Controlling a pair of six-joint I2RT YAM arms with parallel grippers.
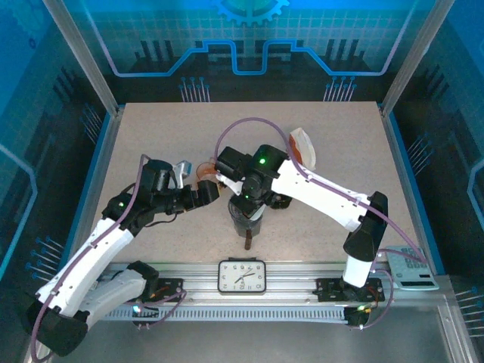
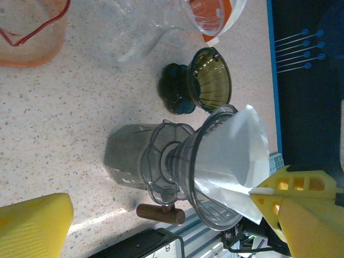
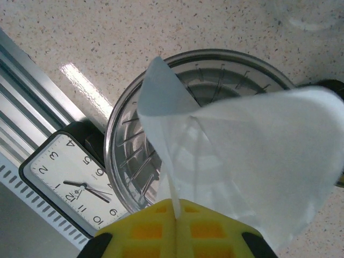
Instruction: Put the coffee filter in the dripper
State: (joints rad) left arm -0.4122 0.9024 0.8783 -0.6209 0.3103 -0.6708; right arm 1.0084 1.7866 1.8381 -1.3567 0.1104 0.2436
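Note:
My right gripper is holding the filter's folded edge and should lower toward the clear dripper's cone (image 1: 246, 216) before it lets go.
A clear plastic dripper (image 2: 177, 166) with a brown wooden handle (image 2: 160, 213) stands on the table near the front edge. A white paper coffee filter (image 2: 236, 150) sits partly inside its cone, one side sticking out over the rim. My right gripper (image 3: 176, 217) is shut on the filter's (image 3: 252, 156) folded edge, right above the dripper's rim (image 3: 121, 140). In the top view the right gripper (image 1: 248, 203) hangs over the dripper (image 1: 248, 221). My left gripper (image 1: 212, 193) stands open just to the left of it, holding nothing. One of its yellow fingers (image 2: 32, 223) shows low at the left.
A dark green dripper (image 2: 201, 80) stands upright behind the clear one. An orange measuring cup (image 2: 29, 32) and a clear glass jug (image 2: 140, 32) stand further back. An orange-and-white pack (image 1: 302, 144) lies at the back right. A clock (image 1: 242, 276) sits on the front rail.

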